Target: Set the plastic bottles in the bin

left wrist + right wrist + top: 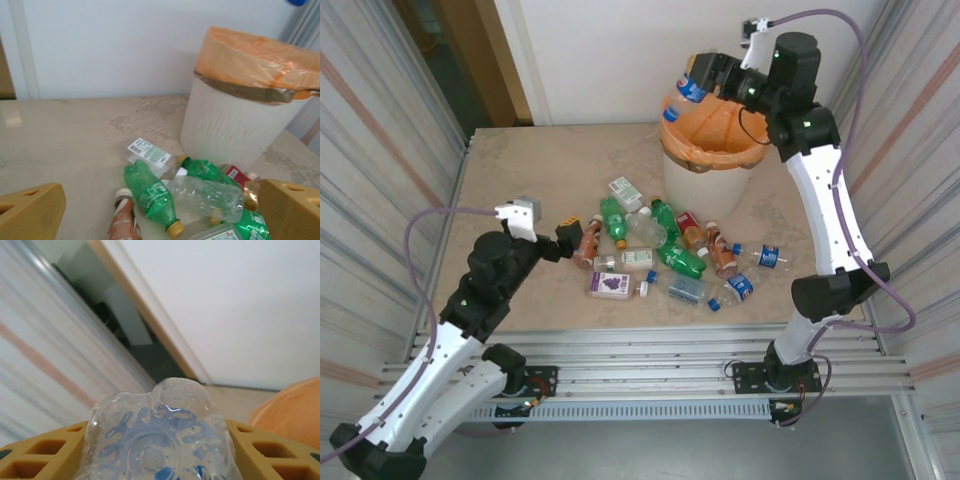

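The clear bottle hangs at the bin's rim, so my right gripper will move over the middle of the orange opening (717, 128), tip downward and release the bottle.
Several plastic bottles (660, 255), green, clear and orange-brown, lie in a heap on the table in front of the bin (672, 138), a cream-white tub lined with an orange bag. My right gripper (700, 82) hangs over the bin's far left rim, shut on a clear bottle (689, 89) with a blue label. In the right wrist view that bottle's base (157, 437) sits between the yellow fingers (35, 455). My left gripper (568, 240) stands open at the heap's left edge, nothing between its fingers (30, 210). Ahead of it lie a green bottle (152, 192) and a clear one (210, 197), with the bin (235, 125) behind.
Corrugated panels wall in the table on the left (380, 150) and right (920, 150), with a white wall (620, 50) behind. Bare tabletop (540, 165) lies left of the bin. A brown bottle (122, 222) lies close to my left gripper.
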Controlling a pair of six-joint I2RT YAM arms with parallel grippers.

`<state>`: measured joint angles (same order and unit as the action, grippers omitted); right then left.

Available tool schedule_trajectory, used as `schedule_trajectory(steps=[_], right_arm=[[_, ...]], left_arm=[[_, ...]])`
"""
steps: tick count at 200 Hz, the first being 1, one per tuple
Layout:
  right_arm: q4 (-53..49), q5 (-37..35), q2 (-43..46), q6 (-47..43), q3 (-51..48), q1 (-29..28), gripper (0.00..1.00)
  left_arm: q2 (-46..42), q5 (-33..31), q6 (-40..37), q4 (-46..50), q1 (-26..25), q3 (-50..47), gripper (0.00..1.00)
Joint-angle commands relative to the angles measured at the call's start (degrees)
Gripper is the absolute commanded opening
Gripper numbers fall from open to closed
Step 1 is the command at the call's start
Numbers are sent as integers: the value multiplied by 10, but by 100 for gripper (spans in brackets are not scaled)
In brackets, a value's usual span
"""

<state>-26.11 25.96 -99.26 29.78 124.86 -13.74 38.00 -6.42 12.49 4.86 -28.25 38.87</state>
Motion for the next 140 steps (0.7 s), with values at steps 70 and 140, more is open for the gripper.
schedule_trajectory(steps=[70,140], right_arm=[[-115,-96,-139,-60,106,64,32],[-166,-83,-208,-73,105,58,44]], left_arm=[[54,-21,45,43,45,14,99],[139,-9,60,87,51,58,99]])
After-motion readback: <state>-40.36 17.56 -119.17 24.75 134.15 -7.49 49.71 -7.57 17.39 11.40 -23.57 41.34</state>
